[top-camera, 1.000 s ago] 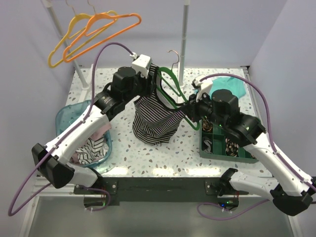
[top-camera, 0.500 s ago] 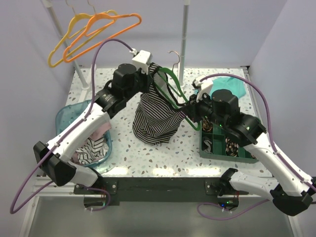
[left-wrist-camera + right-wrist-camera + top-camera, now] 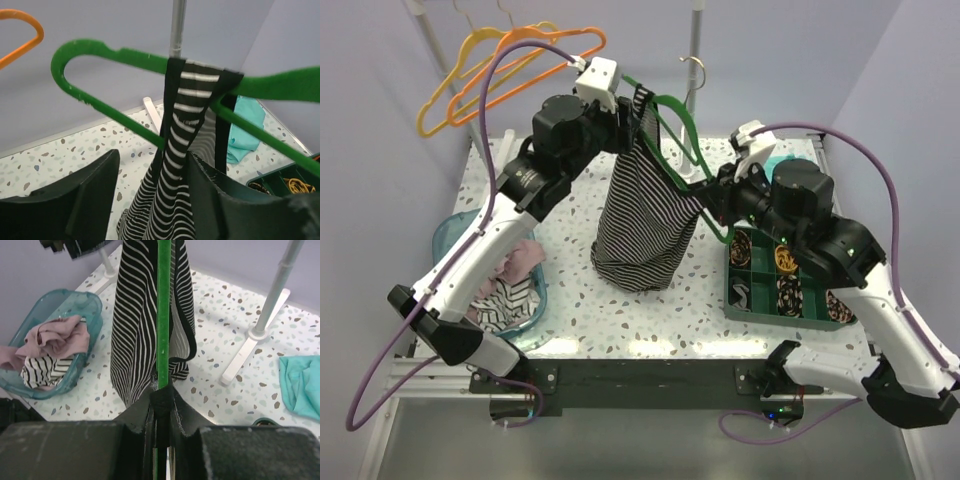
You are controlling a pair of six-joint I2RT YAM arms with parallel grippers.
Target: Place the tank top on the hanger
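Observation:
The robot needs to carry the green hanger [image 3: 685,125] in its right gripper outward next, to the open spot [image 3: 650,30] beside the orange hanger, and release it there, because the strap is draped.
The striped tank top [image 3: 640,215] hangs stretched long from the green hanger [image 3: 685,125], held up over the table. In the left wrist view one strap is draped over the hanger's arm [image 3: 115,52]. The fabric [image 3: 170,190] runs down between my left gripper's [image 3: 154,155] fingers. The jaws stand apart, with a gap on the left side and cloth against the right finger. From above, the left gripper [image 3: 628,112] is at the top's upper edge. My right gripper [image 3: 720,195] is shut on the hanger's bar [image 3: 163,315], with the top [image 3: 132,325] hanging just beyond it.
A teal basin [image 3: 455,235] with a pink garment and striped cloth sits at the left. Orange [image 3: 535,50] and yellow [image 3: 460,65] hangers hang on the rack at the back left. The rack pole [image 3: 695,60] stands behind, a green organizer tray [image 3: 785,290] at the right, and a teal cloth [image 3: 300,385] behind it.
Both arms have risen and moved back, lifting the hanger and top. The top now hangs longer and straighter, its hem barely touching the table.

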